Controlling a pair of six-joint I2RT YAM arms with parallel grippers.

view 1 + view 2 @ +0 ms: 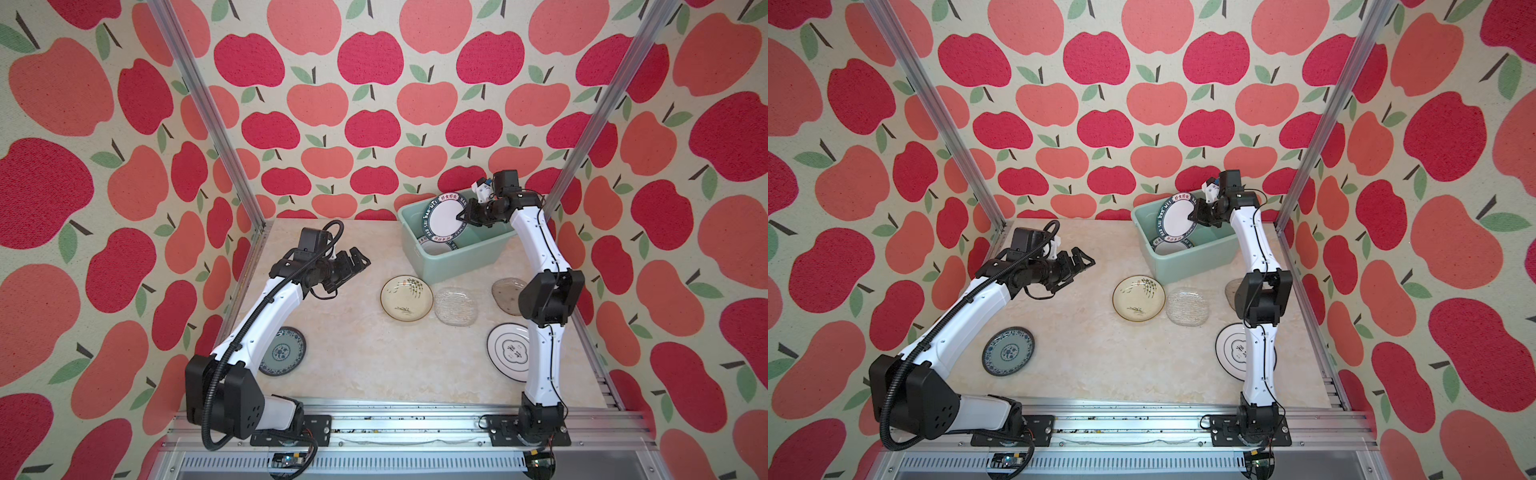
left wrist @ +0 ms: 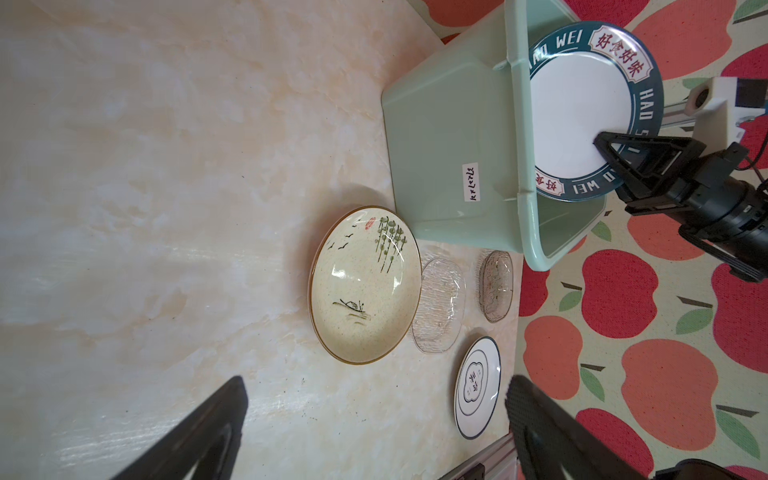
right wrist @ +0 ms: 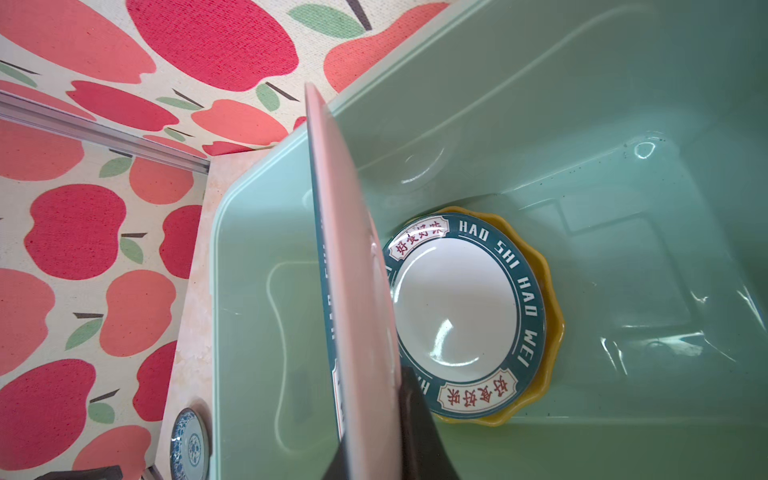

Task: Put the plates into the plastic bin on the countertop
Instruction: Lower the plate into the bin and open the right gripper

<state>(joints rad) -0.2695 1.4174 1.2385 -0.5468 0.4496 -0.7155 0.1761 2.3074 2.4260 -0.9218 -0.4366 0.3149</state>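
Observation:
I will next lower my right gripper into the bin and release the tilted white plate's rim over the matching lettered plate lying flat below.
Over the mint-green plastic bin, my right gripper is shut on the rim of a tilted white plate with a dark lettered rim. In the bin a matching lettered plate lies on a yellow scalloped plate. On the countertop lie a cream plate with a plant drawing, a clear glass plate, a grey glass plate, a white ringed plate and a blue-patterned plate. My left gripper hangs open and holds nothing above the countertop's left side.
Aluminium rails edge the countertop at the front and sides. Apple-patterned walls close in behind and beside it. My right arm's elbow partly covers the grey glass plate and the white ringed plate.

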